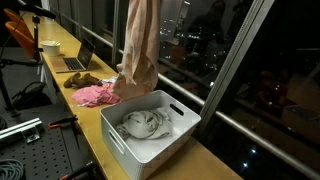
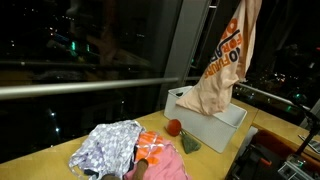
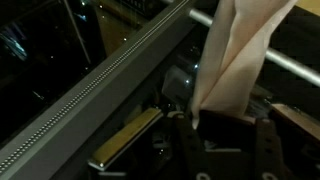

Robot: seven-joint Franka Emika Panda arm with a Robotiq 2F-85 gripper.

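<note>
The end of the beige cloth only reaches the bin's rim, so I will move my gripper over the bin's open middle below and down, and then let go.
A long beige cloth (image 1: 140,50) with orange print (image 2: 225,70) hangs from above the top edge of both exterior views. Its lower end rests at the far rim of a white plastic bin (image 1: 118,142), which also shows in an exterior view (image 2: 215,131). A grey-white cloth (image 1: 145,125) lies inside the bin. My gripper (image 3: 222,135) shows only in the wrist view, where its dark fingers are closed on the beige cloth (image 3: 235,60). The gripper is out of frame in both exterior views.
A pink cloth (image 1: 95,95), a brown object (image 1: 85,80), a laptop (image 1: 78,60) and a white cup (image 1: 50,47) sit on the wooden counter along the window. A red ball (image 2: 173,126), a green object (image 2: 190,145), a patterned grey cloth (image 2: 108,145) and an orange cloth (image 2: 155,150) lie near the bin.
</note>
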